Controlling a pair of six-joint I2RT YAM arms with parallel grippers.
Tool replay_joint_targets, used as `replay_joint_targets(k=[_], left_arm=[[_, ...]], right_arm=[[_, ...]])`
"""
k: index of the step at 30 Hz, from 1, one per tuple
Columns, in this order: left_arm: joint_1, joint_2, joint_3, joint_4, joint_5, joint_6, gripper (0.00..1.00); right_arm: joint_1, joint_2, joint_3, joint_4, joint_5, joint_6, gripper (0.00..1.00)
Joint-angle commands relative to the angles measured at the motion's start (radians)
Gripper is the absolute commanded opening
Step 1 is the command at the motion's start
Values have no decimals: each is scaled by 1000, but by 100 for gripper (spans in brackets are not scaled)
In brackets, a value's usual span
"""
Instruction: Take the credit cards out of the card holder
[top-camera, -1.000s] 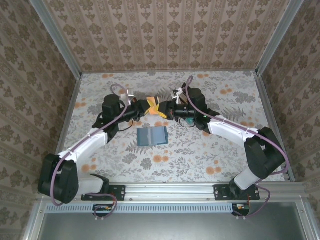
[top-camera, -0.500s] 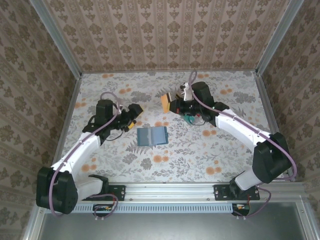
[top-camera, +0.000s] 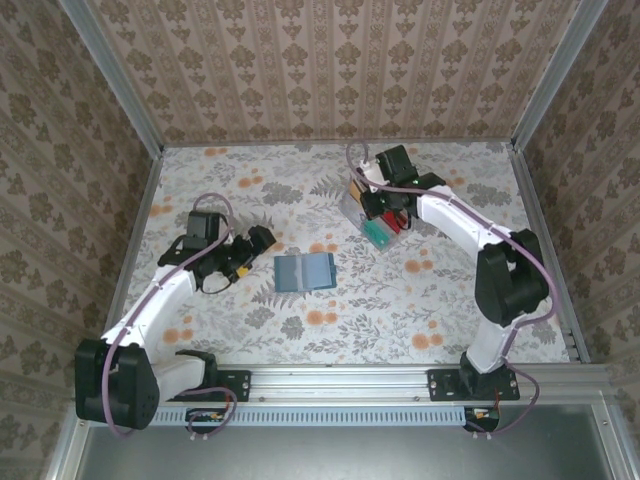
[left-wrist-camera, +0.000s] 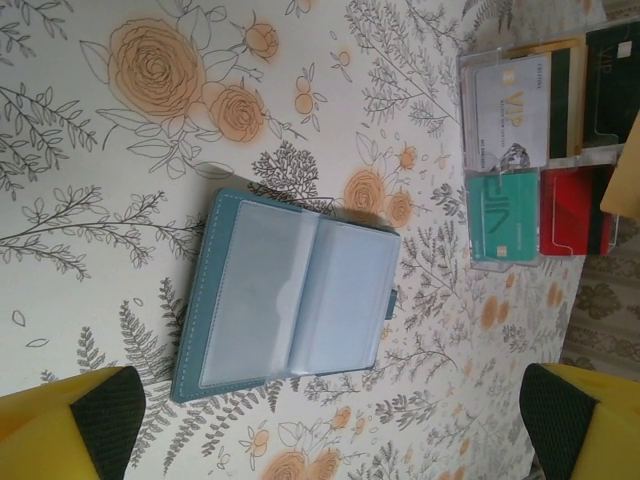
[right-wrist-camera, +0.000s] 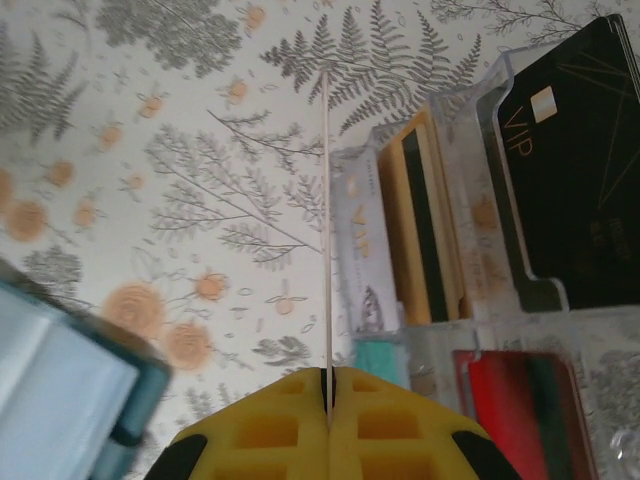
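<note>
The yellow card's slot in the clear tray (right-wrist-camera: 470, 110) lies below my right gripper, so I should lower the gripper over it and release the credit card there.
The card holder (top-camera: 305, 271) lies open and flat on the floral table, teal outside and pale blue inside, its sleeves (left-wrist-camera: 290, 295) looking empty. My left gripper (top-camera: 252, 253) stands open just left of it, with nothing between its yellow fingertips (left-wrist-camera: 60, 430). My right gripper (right-wrist-camera: 328, 385) is shut on a thin credit card (right-wrist-camera: 327, 230) seen edge-on. It holds the card upright over the left edge of the clear tray (right-wrist-camera: 470, 110). A corner of the card holder (right-wrist-camera: 60, 390) sits at the lower left of the right wrist view.
The clear tray (top-camera: 372, 222) at the back right holds a black VIP card (right-wrist-camera: 570, 170), a yellow card (right-wrist-camera: 420, 230), a white VIP card (left-wrist-camera: 510, 105), a teal card (left-wrist-camera: 503, 218) and a red card (left-wrist-camera: 575, 210). Patterned walls enclose the table.
My left gripper let go of the orange card, opened and drew back to the left. My right gripper carried that card from above the card holder to the tray.
</note>
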Motion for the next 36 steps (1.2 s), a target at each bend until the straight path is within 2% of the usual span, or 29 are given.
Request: replay_joint_targets(k=[1, 17, 28, 36], left_arm=[[11, -13, -17, -30, 2, 39, 100], [17, 8, -45, 15, 43, 18, 100], [17, 22, -47, 29, 60, 13, 100], [17, 27, -46, 32, 65, 15, 100]], right_arm=[[-2, 64, 91, -59, 71, -131, 0], [-11, 237, 192, -100, 160, -221, 0], [-20, 275, 210, -118, 137, -233, 0], [-20, 259, 220, -117, 146, -218, 14]])
